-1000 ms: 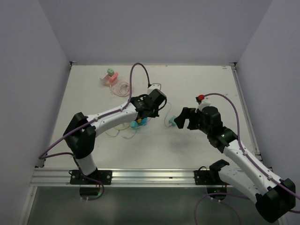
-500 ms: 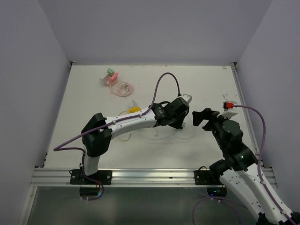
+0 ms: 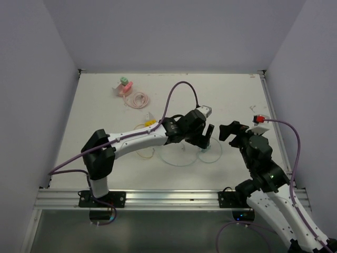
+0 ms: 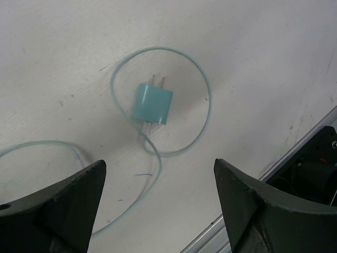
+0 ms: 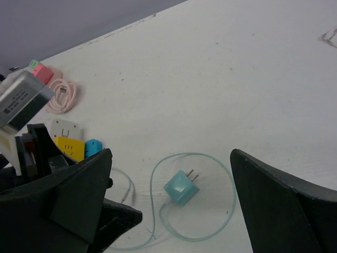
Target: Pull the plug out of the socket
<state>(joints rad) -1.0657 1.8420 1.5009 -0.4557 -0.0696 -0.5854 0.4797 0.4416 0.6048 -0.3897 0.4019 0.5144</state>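
Note:
The left gripper swings to the left in the top view and down to the yellow socket cube (image 3: pixel 150 123) next, since the teal plug already lies loose.
The teal plug (image 4: pixel 152 103) lies loose on the white table, its two bare prongs pointing away and its thin teal cable (image 4: pixel 209 103) looped around it. My left gripper (image 4: pixel 159 163) hovers just above it, open and holding nothing. My right gripper (image 5: pixel 171 153) is also open and empty, and the plug (image 5: pixel 181 187) lies between its fingers lower down in that view. In the top view the left gripper (image 3: pixel 206 138) covers most of the plug, with the right gripper (image 3: pixel 227 133) close to its right. The socket (image 5: pixel 68 138), a small white, yellow and blue block, sits apart to the left.
A pink and green block (image 3: pixel 124 87) with a coiled pink cable (image 3: pixel 138 99) lies at the back left. The socket (image 3: pixel 150 121) is partly hidden behind the left arm. Thin cable loops trail over the table near the left forearm. Walls close off three sides.
My left gripper carried the teal plug to the right, away from the socket, then opened and left it on the table. The right gripper pulled back to the right and stayed open.

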